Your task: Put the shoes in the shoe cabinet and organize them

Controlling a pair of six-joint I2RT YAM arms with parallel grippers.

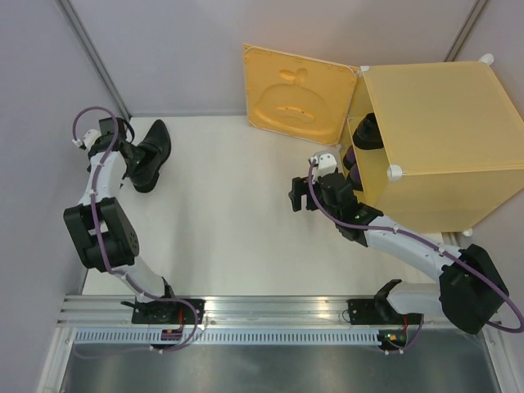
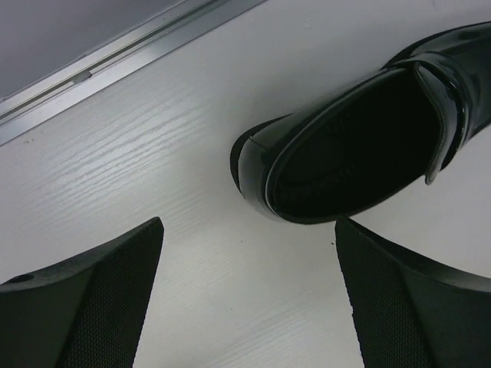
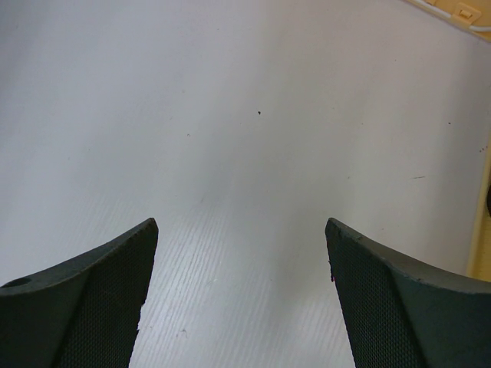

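My left gripper lowers and closes on the black shoe's heel rim (image 1: 144, 185) (image 2: 270, 190) next, which lies below it. The black shoe's empty opening leaves room for one finger.
A glossy black shoe (image 1: 152, 149) lies on the white table at the far left. In the left wrist view its heel end (image 2: 360, 146) lies just beyond my fingertips. My left gripper (image 1: 128, 164) (image 2: 247, 222) is open, low over the table, touching nothing. The yellow-orange shoe cabinet (image 1: 438, 123) stands at the far right with its door (image 1: 299, 92) swung open. Inside its opening show a black shoe (image 1: 366, 131) and part of a purple shoe (image 1: 350, 159). My right gripper (image 1: 300, 196) (image 3: 241, 222) is open and empty, left of the opening.
A grey wall and a metal rail (image 2: 115, 65) run close behind the left shoe. The cabinet's yellow edge (image 3: 482, 253) shows at the right of the right wrist view. Bare white table (image 1: 229, 213) lies between the arms.
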